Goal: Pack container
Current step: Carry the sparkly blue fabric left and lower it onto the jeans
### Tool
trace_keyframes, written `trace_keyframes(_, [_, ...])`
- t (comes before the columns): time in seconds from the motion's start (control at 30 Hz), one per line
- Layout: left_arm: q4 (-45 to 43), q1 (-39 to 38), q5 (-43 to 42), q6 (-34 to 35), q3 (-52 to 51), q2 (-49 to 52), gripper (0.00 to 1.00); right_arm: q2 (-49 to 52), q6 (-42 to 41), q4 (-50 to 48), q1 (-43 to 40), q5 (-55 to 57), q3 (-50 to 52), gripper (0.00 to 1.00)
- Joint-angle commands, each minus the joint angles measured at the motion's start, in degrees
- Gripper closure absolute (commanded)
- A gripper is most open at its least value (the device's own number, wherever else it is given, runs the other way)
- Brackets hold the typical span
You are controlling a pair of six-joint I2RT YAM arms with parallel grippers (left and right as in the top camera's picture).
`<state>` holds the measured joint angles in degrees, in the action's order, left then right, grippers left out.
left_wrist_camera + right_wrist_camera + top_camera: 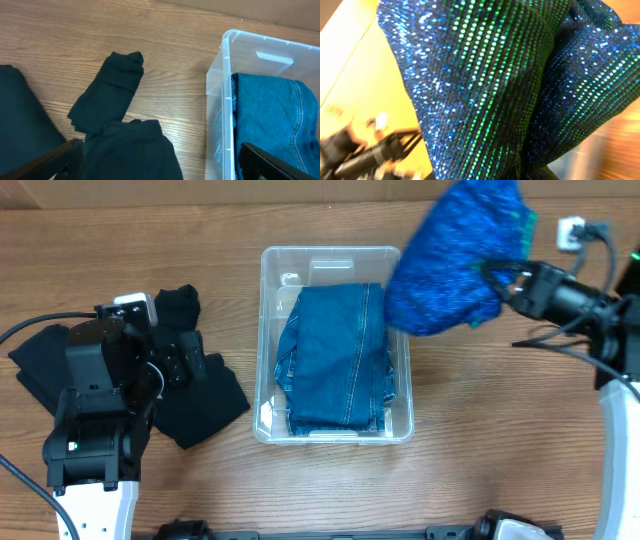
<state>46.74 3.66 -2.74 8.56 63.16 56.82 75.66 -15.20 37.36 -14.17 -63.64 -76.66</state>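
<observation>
The sequined garment goes left in the overhead view and down onto the folded jeans (pixel 335 360) next for my right gripper's release, as it hangs past the container's rim.
The clear container (pixel 330 252) stands mid-table with folded blue jeans (pixel 335 360) inside. Up at the right, above its far right corner, my right gripper (pixel 497 277) is shut on a blue sequined garment (pixel 455 255) that hangs bunched over the bin's rim. That cloth (pixel 510 85) fills most of the right wrist view and hides most of the fingers. My left gripper (pixel 190 365) is open high over a pile of black clothes (pixel 205 405) left of the bin. In the left wrist view its fingers (pixel 60 160) stand wide apart over black cloth (pixel 115 85), with the bin wall (pixel 220 115) and the jeans (pixel 280 115) to the right.
More black clothing (pixel 35 365) lies at the far left under the left arm. A white piece (pixel 570 230) with a cable at the back right is part of my right arm. A cardboard wall runs along the table's far edge.
</observation>
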Motion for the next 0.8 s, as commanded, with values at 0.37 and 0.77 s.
trace_keyframes(0.37, [-0.24,-0.31,0.39,-1.31,1.4,0.07,0.0,2.27,11.21,22.97,29.64,27.58,-2.32,0.96])
trace_keyframes(0.77, [-0.24,-0.31,0.39,-1.33,1.4,0.07,0.0,12.28,7.74,14.38,38.27,19.85,-2.05,0.96])
